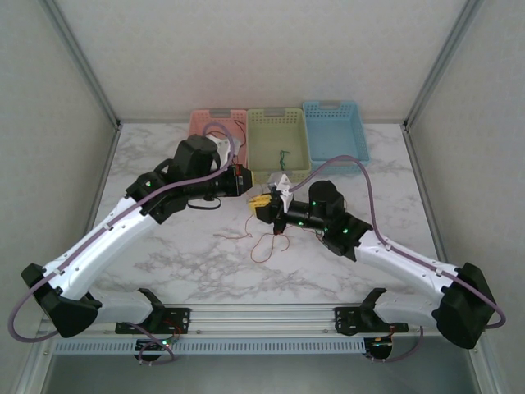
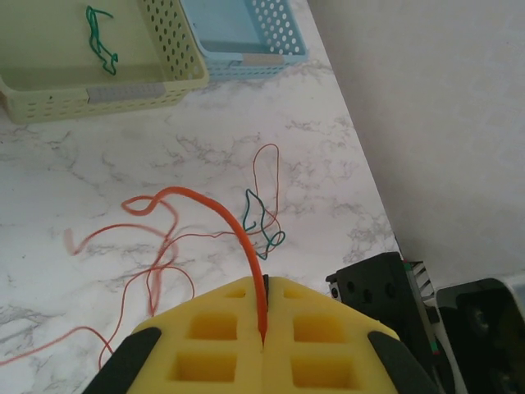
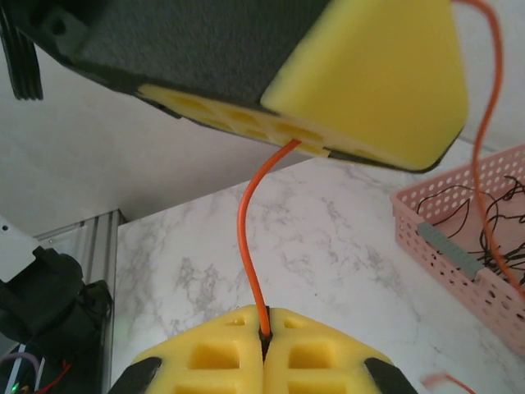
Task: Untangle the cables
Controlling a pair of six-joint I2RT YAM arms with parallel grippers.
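Note:
The blue basket (image 1: 335,138) is still empty of wires, so next I will move my right gripper outward over it and lower the gripper to let go of the orange cable there.
A thin orange cable (image 2: 215,207) runs between both grippers. My left gripper (image 2: 263,335) is shut on it, its yellow pads pinching the cable at their seam. My right gripper (image 3: 264,335) is also shut on this orange cable (image 3: 244,234), which rises from it to the left gripper's yellow pads (image 3: 369,82) just above. In the top view the two grippers meet over mid-table, left gripper (image 1: 259,199) beside right gripper (image 1: 268,212). Thin red wires (image 2: 156,246) and a teal-green wire (image 2: 258,220) lie tangled on the marble below; the top view shows this tangle (image 1: 262,242).
Three baskets line the far edge: pink basket (image 1: 215,115) holding black wires (image 3: 484,222), green basket (image 1: 277,113) holding one green wire (image 2: 102,49), blue basket (image 1: 332,131). The right arm's black body (image 2: 385,287) sits close beside my left gripper.

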